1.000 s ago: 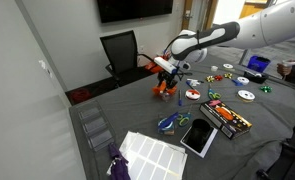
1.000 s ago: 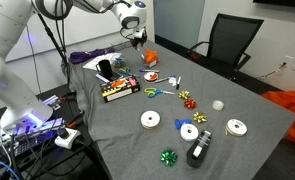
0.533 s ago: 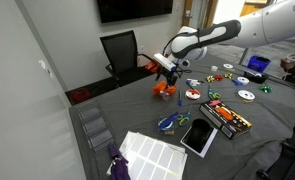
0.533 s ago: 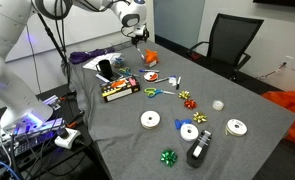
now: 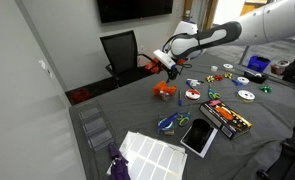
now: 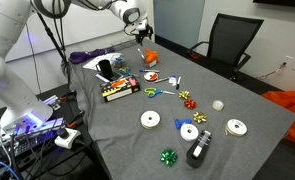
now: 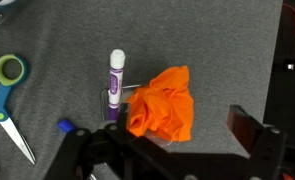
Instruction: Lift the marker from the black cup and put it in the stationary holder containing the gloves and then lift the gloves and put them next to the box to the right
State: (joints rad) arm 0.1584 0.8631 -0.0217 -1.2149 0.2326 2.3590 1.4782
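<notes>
My gripper will go down to the crumpled orange gloves [image 5: 164,89] [image 7: 164,105] next and close on them, because the marker is already standing in the holder.
The purple-and-white marker [image 7: 116,80] stands upright in the small stationery holder, right beside the crumpled orange gloves [image 7: 163,104]. The gloves also show in both exterior views [image 5: 165,91] [image 6: 150,58]. My gripper [image 7: 172,150] hangs above the holder and gloves with its jaws wide apart and nothing between them; it shows in both exterior views [image 5: 170,62] [image 6: 144,32]. One dark finger [image 7: 253,136] shows at the right of the wrist view. The black cup [image 6: 105,70] stands near the table's edge, beside the box.
Green-and-blue-handled scissors [image 7: 7,110] lie left of the holder. A box of coloured items [image 5: 227,118] [image 6: 117,90], white tape rolls [image 6: 151,120], bows and a tablet [image 5: 199,135] lie on the grey table. A black chair [image 5: 120,52] stands behind.
My gripper has risen from just over the holder and gloves to a little higher above them. The marker and gloves have stayed in place.
</notes>
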